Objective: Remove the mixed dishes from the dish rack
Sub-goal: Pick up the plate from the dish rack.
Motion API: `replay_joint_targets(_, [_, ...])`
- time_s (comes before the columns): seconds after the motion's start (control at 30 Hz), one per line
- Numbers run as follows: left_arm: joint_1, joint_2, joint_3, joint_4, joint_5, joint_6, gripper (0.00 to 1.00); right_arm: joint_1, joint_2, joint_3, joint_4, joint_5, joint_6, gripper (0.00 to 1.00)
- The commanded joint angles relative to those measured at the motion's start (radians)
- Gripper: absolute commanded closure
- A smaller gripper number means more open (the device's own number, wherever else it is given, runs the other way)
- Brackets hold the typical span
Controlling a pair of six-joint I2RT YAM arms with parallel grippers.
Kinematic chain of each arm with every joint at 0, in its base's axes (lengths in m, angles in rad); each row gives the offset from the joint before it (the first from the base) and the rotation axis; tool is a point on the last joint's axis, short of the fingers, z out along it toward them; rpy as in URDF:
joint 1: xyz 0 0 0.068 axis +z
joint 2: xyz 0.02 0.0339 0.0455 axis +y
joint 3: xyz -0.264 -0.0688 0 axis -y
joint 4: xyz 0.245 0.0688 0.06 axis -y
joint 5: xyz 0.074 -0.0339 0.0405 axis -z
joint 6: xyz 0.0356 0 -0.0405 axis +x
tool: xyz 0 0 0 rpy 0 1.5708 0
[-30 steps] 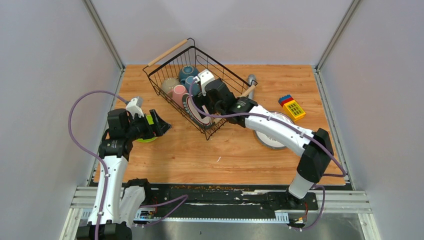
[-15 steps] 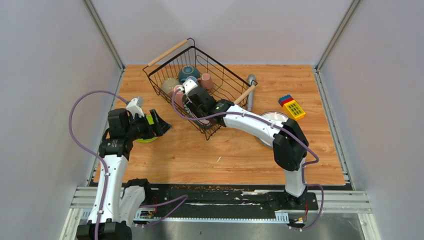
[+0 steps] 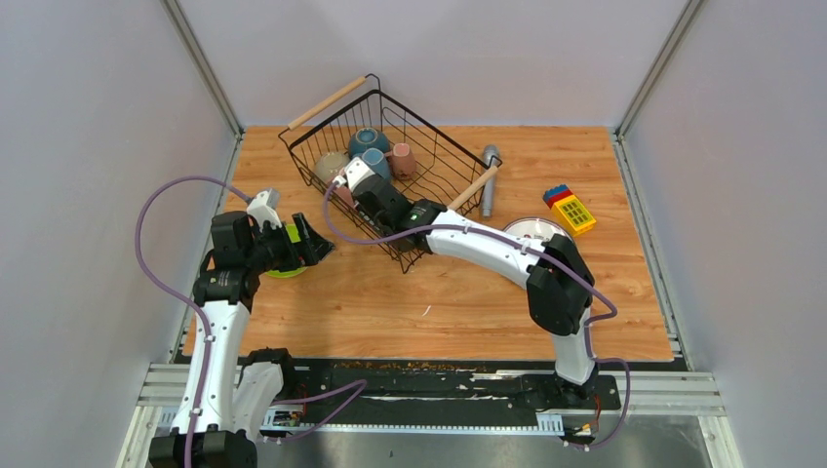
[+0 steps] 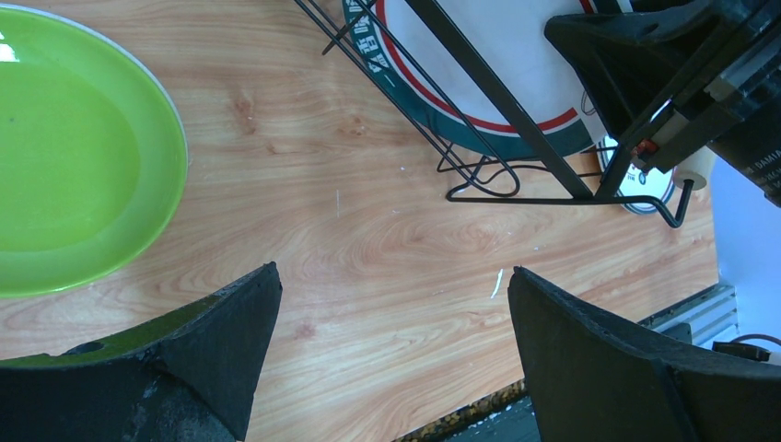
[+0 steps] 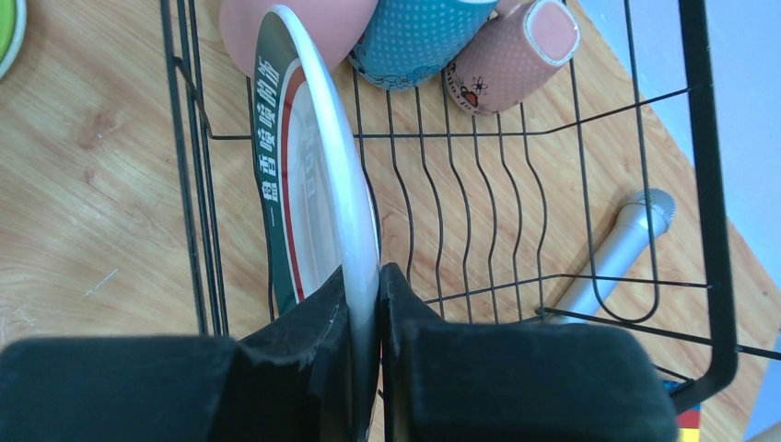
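Note:
I need to lift my right gripper from the rack (image 3: 439,146) next, move it over the second white plate (image 3: 533,228), lower it and let go. The plate is to its right in the top view.
The dish rack (image 3: 439,146), a black wire basket with wooden handles, stands at the back centre. My right gripper (image 3: 363,193) reaches into its left side and is shut on the top rim of a white plate (image 5: 318,184) with a teal and red border. The plate stands on edge against the rack's wires (image 5: 479,184). Beyond it lie a blue dotted mug (image 5: 414,37) and a pink mug (image 5: 511,55). My left gripper (image 4: 391,304) hangs open over the table, beside a lime-green plate (image 4: 74,157) that lies flat on the wood.
A second white plate (image 3: 531,234) lies on the table right of the rack, partly under my right arm. A grey cylinder (image 3: 490,180) rests against the rack's right side. A yellow, red and blue toy block (image 3: 569,209) sits further right.
My right gripper has moved left across the rack and closed on the upright plate's rim. The left arm has not moved.

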State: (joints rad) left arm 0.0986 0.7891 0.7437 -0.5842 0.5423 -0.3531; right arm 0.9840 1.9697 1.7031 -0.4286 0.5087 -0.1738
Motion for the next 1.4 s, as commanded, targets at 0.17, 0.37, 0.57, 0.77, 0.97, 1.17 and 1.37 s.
replay_joint_targets(0.17, [0.004,-0.001,-0.003,0.032,0.016,0.000,0.00,0.053,-0.101,0.084,0.075,0.085,-0.080,1.00])
replay_joint_targets(0.37, [0.004,0.002,-0.003,0.031,0.013,0.000,0.00,0.059,-0.172,0.096,0.088,0.124,-0.117,1.00])
replay_joint_targets(0.57, [0.004,0.005,-0.004,0.029,0.009,0.000,0.00,0.061,-0.241,0.083,0.101,0.150,-0.124,1.00])
replay_joint_targets(0.77, [0.004,0.007,-0.003,0.029,0.008,0.000,0.00,0.058,-0.321,0.045,0.144,0.201,-0.127,1.00])
replay_joint_targets(0.97, [0.004,0.010,-0.003,0.029,0.007,0.001,0.00,0.034,-0.419,0.002,0.168,0.218,-0.097,1.00])
replay_joint_targets(1.17, [0.004,0.016,-0.003,0.028,0.008,0.000,0.00,-0.020,-0.537,-0.069,0.175,0.223,-0.025,1.00])
replay_joint_targets(1.37, [0.005,0.025,-0.003,0.027,0.010,0.000,0.00,-0.119,-0.686,-0.177,0.175,0.192,0.078,1.00])
